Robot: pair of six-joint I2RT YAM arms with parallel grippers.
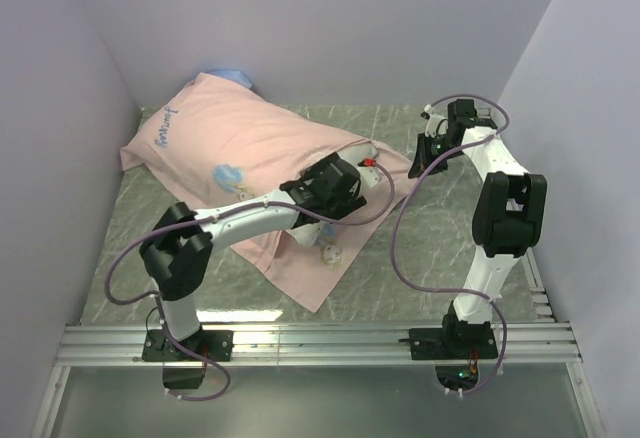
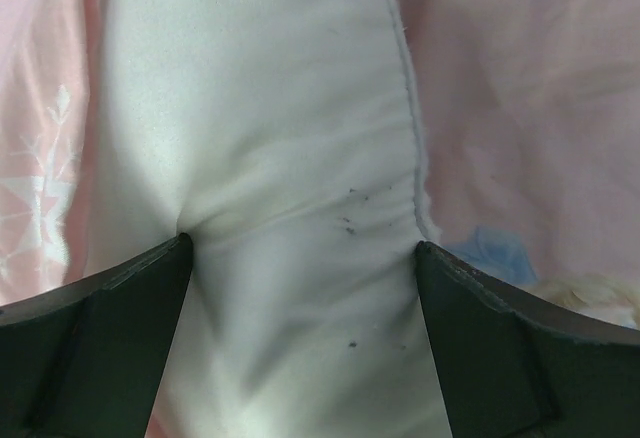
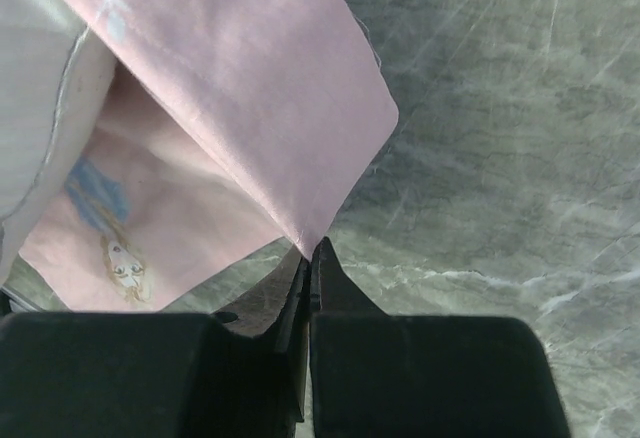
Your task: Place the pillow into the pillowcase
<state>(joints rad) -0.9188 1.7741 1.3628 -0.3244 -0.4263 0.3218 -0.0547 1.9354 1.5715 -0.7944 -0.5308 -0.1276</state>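
Observation:
I need to move my left gripper down slightly and close it next. The pillow's white end [image 2: 305,268] is just below it, between its spread fingers, and the pillowcase [image 2: 520,108] is outside them.
The pillowcase [image 1: 240,143], pale pink side up, lies diagonally from the back left to the table's middle, bulging with the pillow inside. My left gripper [image 1: 345,180] hovers at its near open end. In the left wrist view the left gripper [image 2: 300,253] is open, its dark fingers [image 2: 120,328] spread on either side of the white pillow [image 2: 270,128], with the pink pillowcase [image 2: 520,108] on both sides. My right gripper [image 3: 312,250] is shut on a corner of the pillowcase [image 3: 250,88] and holds it off the table. The pillow's edge [image 3: 30,108] shows at the left.
The green marbled tabletop [image 1: 420,248] lies around the cloth. Purple walls close in on the left, back and right. A bit of blue fabric [image 1: 228,75] peeks out at the pillowcase's far end. An aluminium rail [image 1: 320,343] runs along the near edge by the arm bases.

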